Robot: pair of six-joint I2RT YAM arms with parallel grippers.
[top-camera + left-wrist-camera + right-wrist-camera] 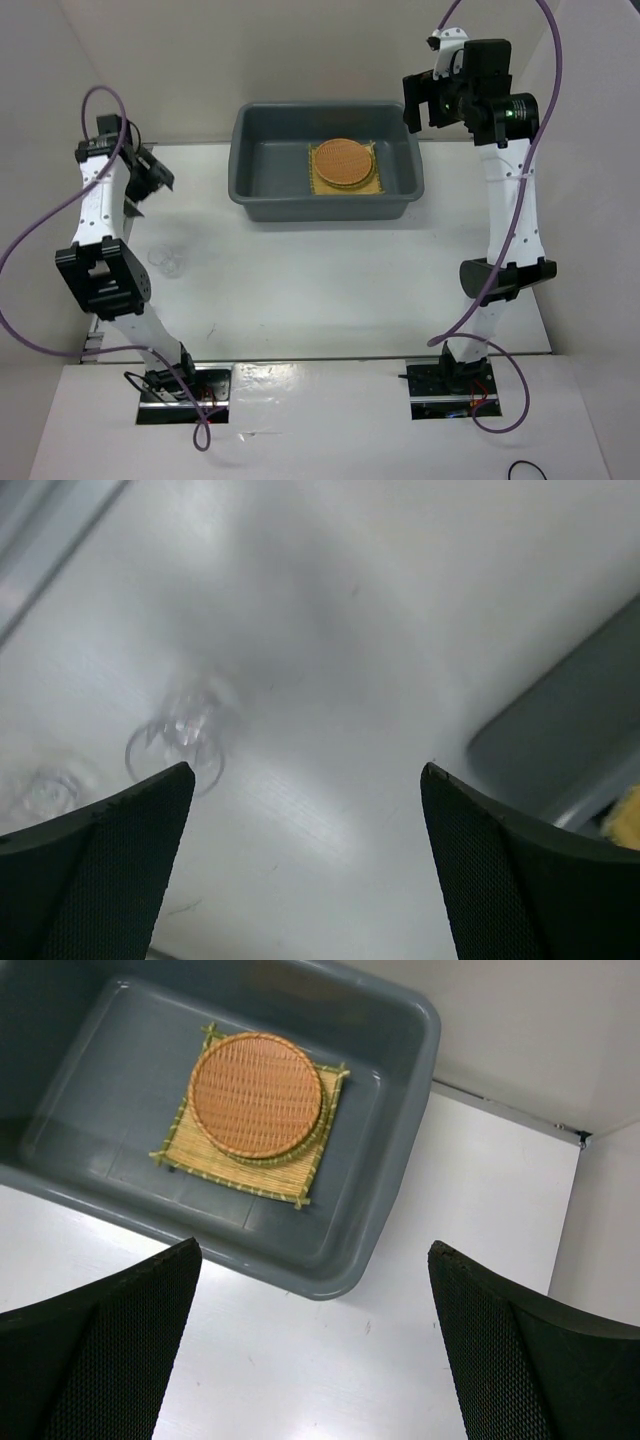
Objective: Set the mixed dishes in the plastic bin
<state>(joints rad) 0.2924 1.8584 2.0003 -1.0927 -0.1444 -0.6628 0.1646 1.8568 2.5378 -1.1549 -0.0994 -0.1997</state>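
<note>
I will next move my left gripper back and down onto the rim of the clear glass cup nearer the bin, because the opening of the cup has room for one finger.
The grey plastic bin [320, 205] stands at the back middle. In it lies the yellow slat mat [374, 186] with an orange-brown woven disc [343, 163] on top. The right wrist view shows the bin [400, 1110], the mat [205, 1160], the top disc [255, 1093] and a second disc's edge [305, 1148] under it. Two clear glass cups [166, 261] sit on the table at the left; the left wrist view shows one [182, 738] and the other [45, 792]. My left gripper [150, 188] [305, 770] is open and empty above the table, beside the cups. My right gripper [428, 100] [315, 1245] is open and empty, high above the bin's right end.
White walls close in the table on the left, back and right. The table's back edge and wall seam [510, 1120] run just behind the bin. A corner of the bin [570, 730] shows at the right of the left wrist view.
</note>
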